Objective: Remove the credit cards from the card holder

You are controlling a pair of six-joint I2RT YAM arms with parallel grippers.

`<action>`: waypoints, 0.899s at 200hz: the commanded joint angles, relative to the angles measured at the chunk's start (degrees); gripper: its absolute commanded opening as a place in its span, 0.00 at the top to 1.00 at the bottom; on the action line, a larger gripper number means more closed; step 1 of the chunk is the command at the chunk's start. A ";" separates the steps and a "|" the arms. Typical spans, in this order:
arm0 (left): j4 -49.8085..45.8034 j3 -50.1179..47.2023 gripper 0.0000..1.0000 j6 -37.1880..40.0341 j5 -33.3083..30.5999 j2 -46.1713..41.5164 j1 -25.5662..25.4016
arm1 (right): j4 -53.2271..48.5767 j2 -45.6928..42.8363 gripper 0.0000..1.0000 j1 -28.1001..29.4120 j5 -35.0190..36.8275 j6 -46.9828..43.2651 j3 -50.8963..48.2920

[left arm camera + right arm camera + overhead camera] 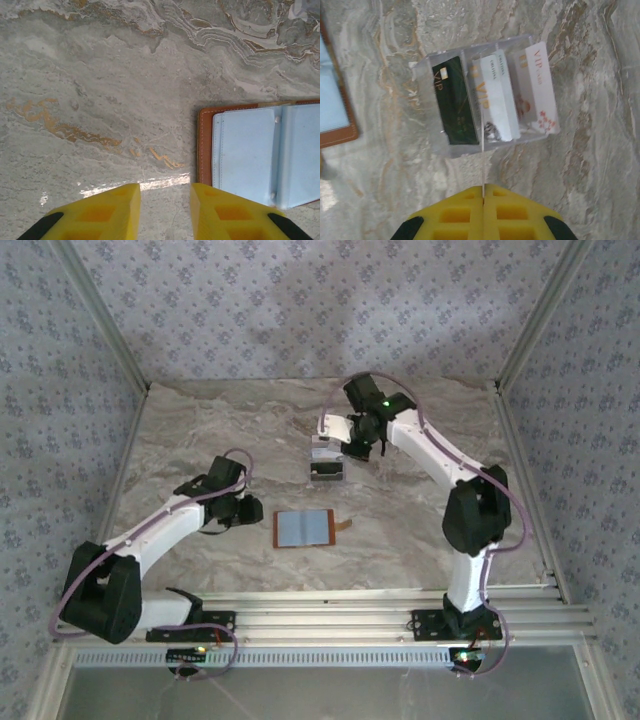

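My right gripper moves outward and across to the far end of the clear stand next. It then lowers the card there, since the card is still between its fingers and needs to go into the stand.
The card holder (303,528) lies open and flat on the marble table, blue lining up, with its strap tab to the right. Its left half fills the right of the left wrist view (250,155). My left gripper (165,187) hangs open just left of it, with bare table between the fingers. My right gripper (483,187) is shut on a thin credit card (482,150), seen edge-on. That card hangs over a clear plastic stand (445,150), which holds a dark credit card (454,107) and two whitish ones (497,100). In the top view the right gripper (355,448) sits by the stand (327,462).
Patterned walls close in the table at the back and both sides. A metal rail (340,605) runs along the near edge by the arm bases. Bare marble lies left of the card holder and in front of the stand.
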 commanded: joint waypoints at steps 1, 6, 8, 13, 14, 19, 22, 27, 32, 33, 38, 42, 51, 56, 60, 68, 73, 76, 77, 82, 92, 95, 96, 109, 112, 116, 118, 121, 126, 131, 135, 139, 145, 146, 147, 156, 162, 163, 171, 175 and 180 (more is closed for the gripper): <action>1.96 -1.01 0.68 -1.96 1.19 -1.49 0.14 | -7.14 4.80 1.00 -0.20 -0.19 -6.78 7.17; 2.19 -1.17 0.68 -2.14 1.40 -1.57 0.18 | -7.58 5.85 1.00 -0.06 -0.01 -7.03 8.63; 2.19 -1.17 0.68 -2.22 1.41 -1.60 0.14 | -7.70 6.25 1.00 -0.06 0.03 -7.13 9.19; 2.26 -1.31 0.68 -2.31 1.36 -1.58 0.13 | -7.97 7.22 1.00 0.02 0.17 -7.45 10.46; 2.31 -1.32 0.68 -2.32 1.31 -1.58 0.18 | -8.09 7.44 1.00 0.03 0.19 -7.53 10.59; 2.28 -1.32 0.68 -2.46 1.27 -1.58 0.14 | -8.48 8.13 1.00 0.05 0.21 -7.85 11.95; 2.20 -1.32 0.68 -2.50 1.20 -1.58 0.13 | -8.66 8.80 1.00 0.04 0.22 -8.06 12.54; 2.21 -1.33 0.68 -2.53 1.12 -1.58 0.13 | -8.87 9.70 1.00 0.18 0.28 -8.40 13.76; 2.15 -1.41 0.68 -2.59 1.05 -1.58 0.17 | -8.99 10.47 1.00 0.23 0.30 -8.72 14.76; 2.13 -1.41 0.68 -2.59 0.98 -1.58 0.15 | -9.00 10.65 1.00 0.27 0.26 -8.78 14.94; 2.13 -1.42 0.68 -2.68 0.85 -1.58 0.13 | -9.02 11.33 1.00 0.23 0.30 -9.13 15.85; 2.10 -1.57 0.68 -2.67 0.76 -1.58 0.20 | -9.13 11.88 1.00 0.37 0.30 -9.52 16.53; 2.10 -1.66 0.68 -2.81 0.51 -1.57 0.14 | -9.15 12.92 1.00 0.37 0.28 -10.32 17.73; 2.14 -1.68 0.68 -2.85 0.40 -1.51 0.15 | -8.98 13.44 1.00 0.30 0.39 -10.69 18.19; 2.11 -1.67 0.68 -2.89 0.33 -1.49 0.18 | -8.76 13.82 1.00 0.34 0.46 -11.00 18.57; 2.11 -1.76 0.68 -2.95 0.24 -1.38 0.13 | -8.40 14.68 1.00 0.43 0.57 -11.56 19.35; 2.03 -1.70 0.68 -2.99 0.14 -1.29 0.13 | -8.38 15.21 1.00 0.45 0.57 -11.96 19.90; 2.01 -1.72 0.68 -3.03 0.12 -1.21 0.17 | -8.31 15.52 1.00 0.40 0.54 -12.13 20.25; 2.06 -1.70 0.68 -3.03 0.08 -1.22 0.15 | -8.30 15.64 1.00 0.44 0.55 -12.15 20.37; 1.97 -1.63 0.68 -3.04 0.09 -1.09 0.15 | -8.30 16.21 1.00 0.40 0.56 -12.56 20.91; 1.84 -1.60 0.68 -3.10 -0.03 -0.96 0.17 | -8.29 17.32 1.00 0.47 1.01 -13.39 21.99; 1.85 -1.66 0.68 -3.12 -0.05 -0.89 0.16 | -8.23 17.73 1.00 0.44 1.19 -13.57 22.32; 1.84 -1.67 0.68 -3.12 -0.05 -0.88 0.14 | -8.22 17.84 1.00 0.46 1.28 -13.62 22.45; 1.83 -1.62 0.68 -3.22 -0.30 -0.79 0.13 | -8.05 19.25 1.00 0.58 1.61 -14.41 23.70; 1.76 -1.59 0.68 -3.28 -0.25 -0.79 0.14 | -8.04 19.53 1.00 0.59 1.62 -14.60 23.99; 1.75 -1.59 0.68 -3.30 -0.36 -0.72 0.13 | -7.95 19.88 1.00 0.63 1.60 -14.80 24.29; 1.70 -1.52 0.68 -3.30 -0.39 -0.70 0.13 | -7.88 20.04 1.00 0.65 1.62 -14.88 24.45; 1.74 -1.47 0.68 -3.30 -0.42 -0.68 0.20 | -7.77 20.26 1.00 0.62 1.62 -15.02 24.65; 1.57 -1.43 0.68 -3.25 -0.53 -0.68 0.13 | -7.65 20.60 1.00 0.65 1.52 -15.19 24.95; 1.49 -1.35 0.68 -3.30 -0.64 -0.61 0.18 | -7.35 20.98 1.00 0.65 1.53 -15.38 25.25; 1.44 -1.32 0.68 -3.34 -0.71 -0.61 0.14 | -7.19 21.24 1.00 0.61 1.53 -15.43 25.38; 1.40 -1.32 0.68 -3.37 -0.68 -0.54 0.14 | -7.03 21.44 1.00 0.60 1.49 -15.64 25.48; 1.31 -1.30 0.68 -3.39 -0.92 -0.57 0.14 | -6.93 21.79 1.00 0.57 1.46 -15.90 25.58; 1.31 -1.27 0.68 -3.39 -0.92 -0.50 0.13 | -6.87 21.85 1.00 0.61 1.46 -15.97 25.53; 1.31 -1.25 0.68 -3.39 -0.88 -0.47 0.13 | -6.83 21.88 1.00 0.63 1.45 -15.96 25.56; 1.26 -1.26 0.68 -3.39 -1.02 -0.35 0.18 | -6.80 22.36 1.00 0.69 1.36 -16.19 25.57; 1.10 -1.28 0.68 -3.39 -1.03 -0.26 0.15 | -6.87 22.71 1.00 0.73 1.34 -16.20 25.51; 1.12 -1.30 0.68 -3.39 -1.07 -0.26 0.14 | -6.84 22.70 1.00 0.73 1.35 -16.21 25.50; 1.05 -1.20 0.68 -3.39 -1.18 -0.17 0.17 | -6.69 23.19 1.00 0.81 1.36 -16.31 25.37; 1.07 -1.15 0.68 -3.38 -1.19 -0.09 0.14 | -6.74 23.42 1.00 0.76 1.39 -16.39 25.37; 1.04 -1.25 0.68 -3.38 -1.16 -0.06 0.13 | -6.80 23.71 1.00 0.87 1.52 -16.53 25.38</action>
